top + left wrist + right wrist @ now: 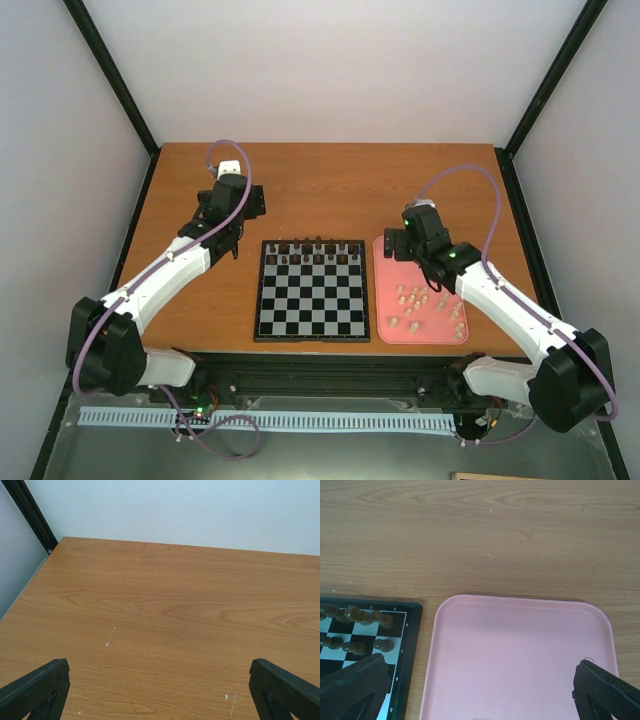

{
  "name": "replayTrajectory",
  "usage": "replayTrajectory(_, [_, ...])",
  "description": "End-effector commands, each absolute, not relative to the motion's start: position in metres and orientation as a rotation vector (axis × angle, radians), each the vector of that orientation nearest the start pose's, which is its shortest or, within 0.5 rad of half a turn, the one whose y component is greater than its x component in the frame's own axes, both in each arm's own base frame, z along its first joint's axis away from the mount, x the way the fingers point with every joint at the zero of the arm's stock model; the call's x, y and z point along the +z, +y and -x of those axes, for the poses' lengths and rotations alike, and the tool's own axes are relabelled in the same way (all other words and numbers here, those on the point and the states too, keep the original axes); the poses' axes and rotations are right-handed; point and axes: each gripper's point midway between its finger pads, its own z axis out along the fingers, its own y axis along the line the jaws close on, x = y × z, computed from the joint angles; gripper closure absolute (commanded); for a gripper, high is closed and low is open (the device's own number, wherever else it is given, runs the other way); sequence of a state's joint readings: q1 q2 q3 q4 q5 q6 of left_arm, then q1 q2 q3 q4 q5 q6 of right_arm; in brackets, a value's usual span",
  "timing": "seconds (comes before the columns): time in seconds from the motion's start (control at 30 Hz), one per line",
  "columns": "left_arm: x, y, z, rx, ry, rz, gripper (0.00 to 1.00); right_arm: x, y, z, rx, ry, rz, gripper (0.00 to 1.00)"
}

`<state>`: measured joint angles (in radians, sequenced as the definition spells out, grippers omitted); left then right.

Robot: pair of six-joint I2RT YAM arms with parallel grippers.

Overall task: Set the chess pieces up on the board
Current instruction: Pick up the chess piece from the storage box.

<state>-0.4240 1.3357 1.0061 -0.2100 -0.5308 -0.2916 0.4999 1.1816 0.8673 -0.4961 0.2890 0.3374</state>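
Observation:
The cream piece nearest the board sits back and below, apart from the cream cluster, so my right gripper's open fingers should go back and down around it next.
The board [310, 290] lies at the table's middle front, black and white checks with a black border; its corner shows in the right wrist view [407, 645]. Dark brown pieces [315, 252] fill its two far rows. Several cream chess pieces [420, 305] lie loose in the near half of the pink tray [385, 320]. My right gripper [405, 245] is open and empty above the tray's bare far end [520, 650]. My left gripper [228, 235] is open and empty over bare wood left of the board.
The wooden table [165, 605] stretches behind the board and tray to the white back wall. Black frame posts [30, 515] stand at the far corners. The arm bases sit at the near edge.

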Motion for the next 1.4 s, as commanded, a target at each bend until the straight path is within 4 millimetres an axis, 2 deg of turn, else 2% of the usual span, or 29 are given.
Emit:
replayTrajectory(0.0, [0.252, -0.09, -0.405, 0.089, 1.984, 0.182, 0.0, 0.181, 0.111, -0.32, 0.045, 2.27, 0.017, 0.0])
replayTrajectory(0.17, [0.25, -0.09, -0.406, 0.095, 1.989, 0.179, 0.0, 0.185, 0.112, -0.317, 0.06, 2.25, 0.053, 0.0])
replayTrajectory(0.43, [0.25, -0.09, -0.407, 0.098, 1.99, 0.18, 0.0, 0.172, 0.114, -0.312, 0.049, 2.304, 0.085, 0.0])
replayTrajectory(0.57, [0.249, -0.09, -0.406, 0.101, 1.993, 0.181, 0.0, 0.149, 0.135, -0.287, 0.145, 2.401, 0.161, 0.0])
replayTrajectory(0.63, [0.248, -0.09, -0.406, 0.097, 1.995, 0.181, 0.0, 0.133, 0.142, -0.27, 0.127, 2.456, 0.195, 0.0])
replayTrajectory(0.77, [0.245, -0.091, -0.409, 0.108, 2.004, 0.177, 0.0, 0.109, 0.143, -0.243, 0.053, 2.548, 0.203, 0.03])
replayTrajectory(0.93, [0.244, -0.091, -0.41, 0.116, 2.007, 0.176, 0.0, 0.11, 0.155, -0.211, 0.067, 2.619, 0.253, 0.12])
replayTrajectory(1.1, [0.243, -0.09, -0.413, 0.138, 2.012, 0.177, 0.0, 0.112, 0.169, -0.18, 0.082, 2.692, 0.34, 0.34])
replayTrajectory(1.13, [0.242, -0.09, -0.414, 0.139, 2.014, 0.177, 0.0, 0.108, 0.17, -0.175, 0.075, 2.706, 0.35, 0.37])
replayTrajectory(1.23, [0.241, -0.091, -0.414, 0.133, 2.015, 0.175, 0.0, 0.089, 0.166, -0.163, 0.027, 2.747, 0.344, 0.39])
replayTrajectory(1.37, [0.244, -0.09, -0.411, 0.128, 2.009, 0.179, 0.0, 0.073, 0.158, -0.159, 0.012, 2.764, 0.284, 0.42])
